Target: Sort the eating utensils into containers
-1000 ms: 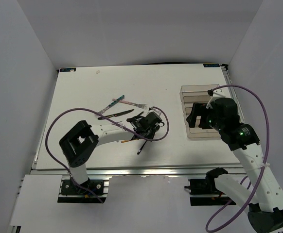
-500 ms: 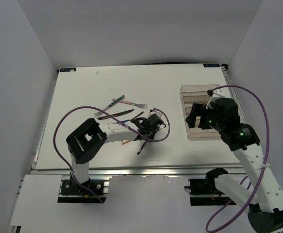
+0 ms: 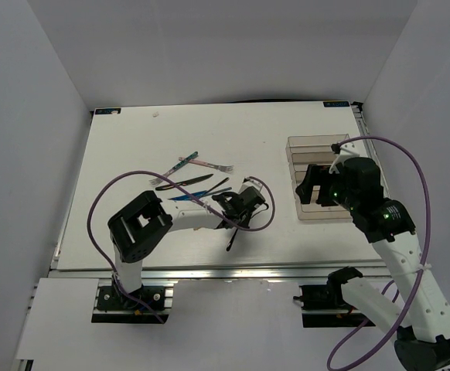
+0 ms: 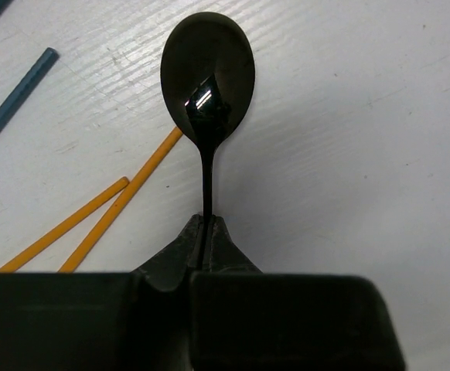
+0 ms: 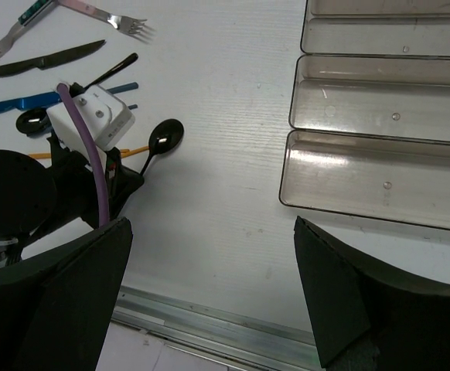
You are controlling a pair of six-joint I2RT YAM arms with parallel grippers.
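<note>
The left gripper lifts across to the section on its right in the top view and releases the spoon there next. The tray's near section (image 3: pixel 319 211) lies empty.
A black spoon (image 4: pixel 208 77) is held bowl-forward just above the white table, and my left gripper (image 4: pixel 207 220) is shut on its thin handle just behind the bowl. From above, the handle's tail (image 3: pixel 231 241) sticks out below the left gripper (image 3: pixel 239 210). In the right wrist view the spoon (image 5: pixel 165 135) shows beside that gripper. The clear brownish tray (image 5: pixel 291 166) (image 3: pixel 302 151) stands on the right, its visible compartments empty. My right gripper (image 5: pixel 212 224) (image 3: pixel 310 185) hangs open above the tray's near left corner, with nothing between its fingers.
Left of the held spoon lie two orange chopsticks (image 4: pixel 124 197) (image 5: pixel 39 154), a blue piece (image 5: pixel 55 99) (image 3: pixel 190 195), a black knife (image 5: pixel 47 58) (image 3: pixel 185 182), a second black spoon (image 5: pixel 32 120) and two forks (image 5: pixel 105 15) (image 3: pixel 209 165). The table's metal front rail (image 5: pixel 233 328) runs close below.
My left jaws have closed on the spoon's handle, and the left wrist has shifted slightly right and nearer, with the spoon's tail moving along. The right arm has stayed put.
</note>
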